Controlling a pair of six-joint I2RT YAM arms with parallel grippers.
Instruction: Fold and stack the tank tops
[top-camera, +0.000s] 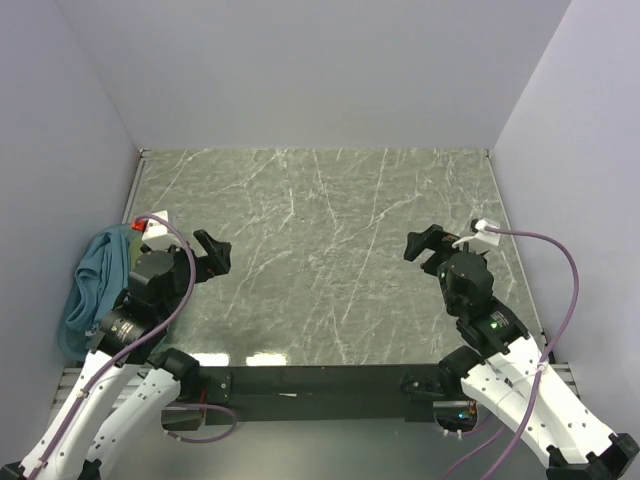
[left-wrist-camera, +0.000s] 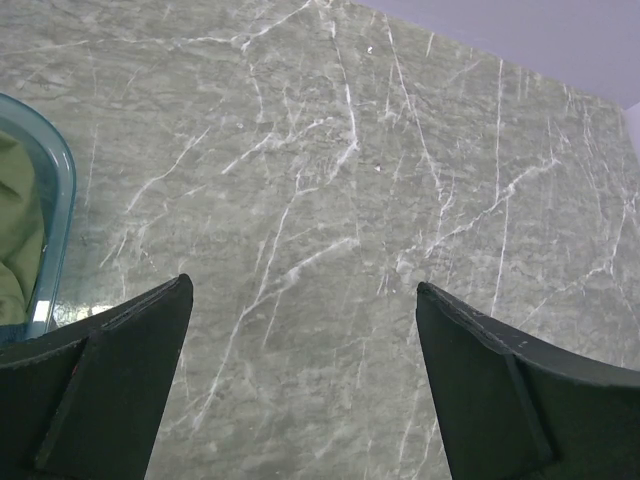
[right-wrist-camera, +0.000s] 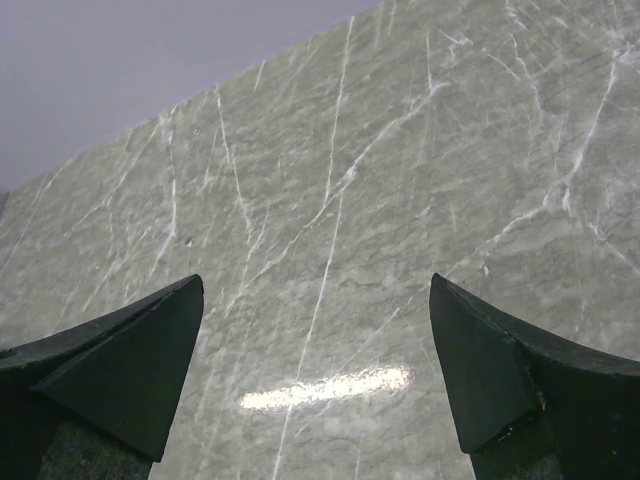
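Note:
My left gripper swings to the left in the top view next and lowers onto the far end of the teal-blue tank top (top-camera: 112, 238). The gripper stands over bare marble.
The teal-blue tank top (top-camera: 95, 285) lies bunched at the table's left edge, beside my left arm. In the left wrist view a bit of the olive-green tank top (left-wrist-camera: 14, 235) shows inside a translucent teal tub (left-wrist-camera: 57, 200) at the left border. The striped tank top is out of view. My left gripper (top-camera: 214, 254) is open and empty above the bare marble, right of the tub; its jaws stand wide apart in the left wrist view (left-wrist-camera: 302, 290). My right gripper (top-camera: 425, 250) is open and empty over the right side, as the right wrist view (right-wrist-camera: 315, 285) also shows.
The grey-green marble table (top-camera: 330, 230) is walled by pale panels at the back, left and right. A glare strip (right-wrist-camera: 325, 387) lies on the marble under my right gripper. Purple cables loop off both wrists.

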